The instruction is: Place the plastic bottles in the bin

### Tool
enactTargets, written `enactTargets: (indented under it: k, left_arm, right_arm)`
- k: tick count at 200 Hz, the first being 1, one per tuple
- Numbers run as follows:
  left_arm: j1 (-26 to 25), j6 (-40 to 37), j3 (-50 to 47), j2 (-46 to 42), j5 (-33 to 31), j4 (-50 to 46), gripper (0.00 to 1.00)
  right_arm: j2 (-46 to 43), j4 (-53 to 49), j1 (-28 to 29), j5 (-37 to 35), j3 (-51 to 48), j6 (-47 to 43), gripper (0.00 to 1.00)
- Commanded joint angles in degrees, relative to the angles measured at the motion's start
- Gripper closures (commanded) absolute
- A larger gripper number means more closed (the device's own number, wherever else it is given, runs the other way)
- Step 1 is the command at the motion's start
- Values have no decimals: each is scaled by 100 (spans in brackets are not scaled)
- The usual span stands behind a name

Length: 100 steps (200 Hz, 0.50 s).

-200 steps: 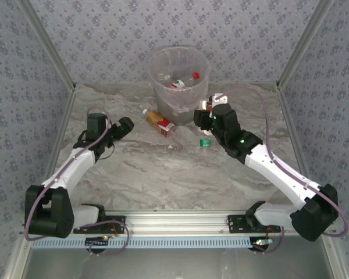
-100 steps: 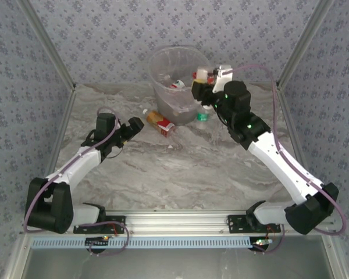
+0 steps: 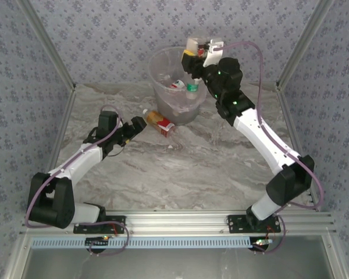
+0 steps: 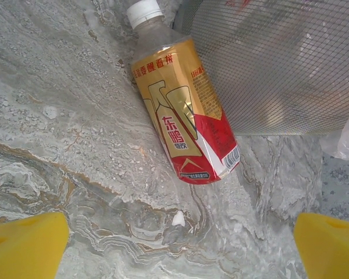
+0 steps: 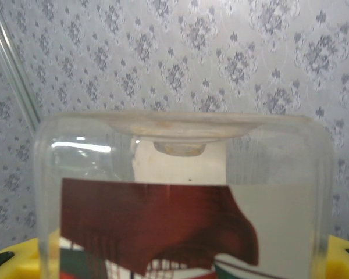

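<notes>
Next, my right gripper eases outward over the bin's opening [image 3: 184, 74] and releases the clear bottle, because its green cap hangs close to the bin's rim.
The bin [image 3: 157, 64], grey with a clear bag liner, stands at the back of the table. A red-and-white plastic bottle [image 3: 177, 85] lies inside it. My right gripper [image 3: 192, 58] is above the bin's right rim, shut on a clear bottle [image 3: 191, 81] that hangs with its green cap down. In the right wrist view this bottle [image 5: 180, 192] sits between the yellow pads [image 5: 11, 261]. A gold-and-red bottle [image 3: 159, 121] [image 4: 183, 116] with a white cap lies on the table against the bin's mesh wall [image 4: 279, 70]. My left gripper [image 3: 138, 123] [image 4: 177, 250] stands open just short of it.
Patterned walls close in the marble table [image 3: 180, 174] at the back and both sides, with metal posts at the corners. A small white speck [image 4: 178, 218] lies on the table between my left fingers. The rail holding both arm bases runs along the near edge.
My right arm lifted the green-capped bottle from the table beside the bin up over the bin's rim. My left gripper moved right, closer to the gold-and-red bottle.
</notes>
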State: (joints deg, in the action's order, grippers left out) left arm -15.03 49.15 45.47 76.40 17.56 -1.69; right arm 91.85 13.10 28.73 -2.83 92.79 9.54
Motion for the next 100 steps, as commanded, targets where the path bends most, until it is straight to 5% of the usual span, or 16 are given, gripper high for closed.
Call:
enactTargets:
  k: [1,73,100]
  left_arm:
    - [-35,18,-96,-109,-36,151,1]
    - [43,-315,-65,-226,-281,-221,1]
    - [129,-330,-87,-230,-283,-217,1]
  right_arm:
    - [325,768,-141,-234,431,-242,100]
    - [1675,699,-438,-460,1665,-986,100]
    - [1955,348,-509,-262,1940,-1269,89]
